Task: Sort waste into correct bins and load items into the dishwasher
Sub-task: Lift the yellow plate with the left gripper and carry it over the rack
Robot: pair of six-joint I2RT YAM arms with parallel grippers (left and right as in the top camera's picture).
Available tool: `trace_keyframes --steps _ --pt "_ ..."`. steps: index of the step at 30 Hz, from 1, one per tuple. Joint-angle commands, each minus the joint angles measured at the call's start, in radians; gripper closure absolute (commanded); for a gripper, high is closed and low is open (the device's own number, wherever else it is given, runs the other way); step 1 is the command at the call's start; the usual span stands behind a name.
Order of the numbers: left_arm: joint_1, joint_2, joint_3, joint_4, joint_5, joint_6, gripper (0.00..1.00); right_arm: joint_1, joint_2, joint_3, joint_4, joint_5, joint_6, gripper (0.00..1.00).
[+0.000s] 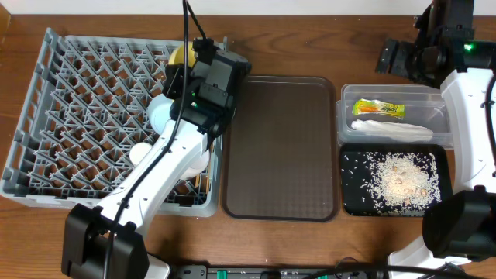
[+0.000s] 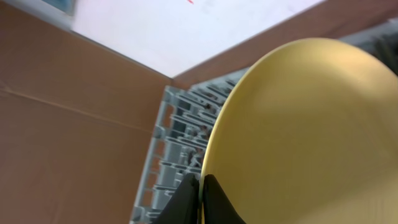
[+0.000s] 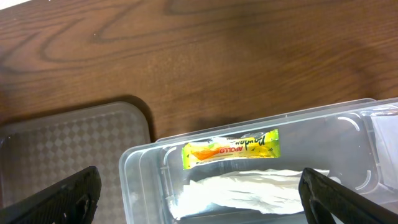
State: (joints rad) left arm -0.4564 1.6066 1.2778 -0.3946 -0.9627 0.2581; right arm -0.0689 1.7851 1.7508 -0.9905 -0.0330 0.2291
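The yellow plate stands on edge over the rack's far corner. My left gripper should lower it slightly toward the slots next.
My left gripper is shut on the rim of the round yellow plate and holds it on edge over the far right part of the grey dish rack. From overhead only a bit of the plate shows beside the arm. My right gripper is open and empty above the clear tub. In the tub lie the green-and-orange wrapper and the white napkin. The black tray holds loose rice.
The dark brown serving tray lies between the rack and the bins. Two white rounded dishes sit in the rack, partly hidden under my left arm. The right arm's base stands in front of the bins.
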Motion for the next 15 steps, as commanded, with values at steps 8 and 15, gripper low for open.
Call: trace_keyframes --steps 8,15 --pt "-0.001 0.006 -0.043 -0.031 0.095 -0.103 0.89 0.001 -0.011 0.003 0.0 0.006 -0.01 0.01" --pt "0.001 0.006 -0.043 -0.03 0.095 -0.102 0.62 0.001 -0.011 0.003 0.0 0.006 -0.01 0.01"
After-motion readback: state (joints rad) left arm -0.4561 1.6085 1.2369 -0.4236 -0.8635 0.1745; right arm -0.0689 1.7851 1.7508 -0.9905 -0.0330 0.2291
